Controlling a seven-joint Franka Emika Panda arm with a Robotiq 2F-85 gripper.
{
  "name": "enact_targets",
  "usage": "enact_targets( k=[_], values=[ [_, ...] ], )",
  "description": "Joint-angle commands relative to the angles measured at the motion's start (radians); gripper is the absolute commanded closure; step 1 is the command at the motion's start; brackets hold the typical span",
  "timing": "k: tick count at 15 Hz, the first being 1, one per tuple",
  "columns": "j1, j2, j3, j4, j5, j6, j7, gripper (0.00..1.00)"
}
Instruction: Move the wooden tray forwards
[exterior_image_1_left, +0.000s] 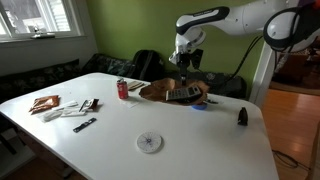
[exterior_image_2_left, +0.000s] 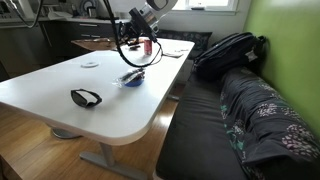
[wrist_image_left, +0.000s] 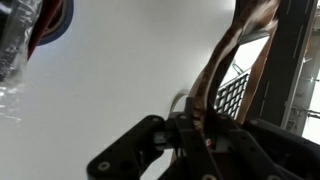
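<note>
The gripper moves the tray (exterior_image_1_left: 160, 91) toward the white coaster next and lowers to release the tray rim's edge, since the tabletop (exterior_image_1_left: 182, 154) beside the coaster is bare and the tray is not there yet.
The wooden tray (exterior_image_1_left: 160, 91) is a reddish-brown dish with a wavy rim, at the far side of the white table (exterior_image_1_left: 200, 145), right of the soda can (exterior_image_1_left: 123, 89). My gripper (exterior_image_1_left: 185, 78) comes down from above onto the tray's right part. In the wrist view the tray's rim (wrist_image_left: 225, 60) runs edge-on between the fingers, and my gripper (wrist_image_left: 195, 125) is shut on it. In an exterior view the gripper (exterior_image_2_left: 135, 58) is above the table by the blue bowl (exterior_image_2_left: 132, 77); the tray is hard to make out there.
A white coaster (exterior_image_1_left: 149, 142) lies in the table's middle front. A small black object (exterior_image_1_left: 242, 116) stands at the right. Packets and tools (exterior_image_1_left: 70, 110) lie at the left. Sunglasses (exterior_image_2_left: 86, 97) lie near the table edge. A couch with a backpack (exterior_image_2_left: 230, 55) is beside the table.
</note>
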Motion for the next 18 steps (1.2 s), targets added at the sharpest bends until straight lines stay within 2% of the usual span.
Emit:
enact_targets(
  k=[1, 7, 13, 16, 17, 18],
  values=[
    [0.047, -0.016, -0.015, -0.006, -0.07, -0.051, -0.103, 0.97],
    [0.142, -0.015, -0.002, -0.015, -0.172, -0.06, -0.349, 0.97],
    [0.267, -0.015, 0.005, -0.04, -0.233, -0.044, -0.57, 0.97],
    [0.302, -0.014, 0.005, -0.065, -0.253, -0.063, -0.679, 0.97],
    [0.298, -0.017, 0.002, -0.072, -0.251, -0.057, -0.69, 0.97],
    [0.311, 0.001, -0.002, -0.047, -0.238, -0.027, -0.634, 0.89]
  ],
)
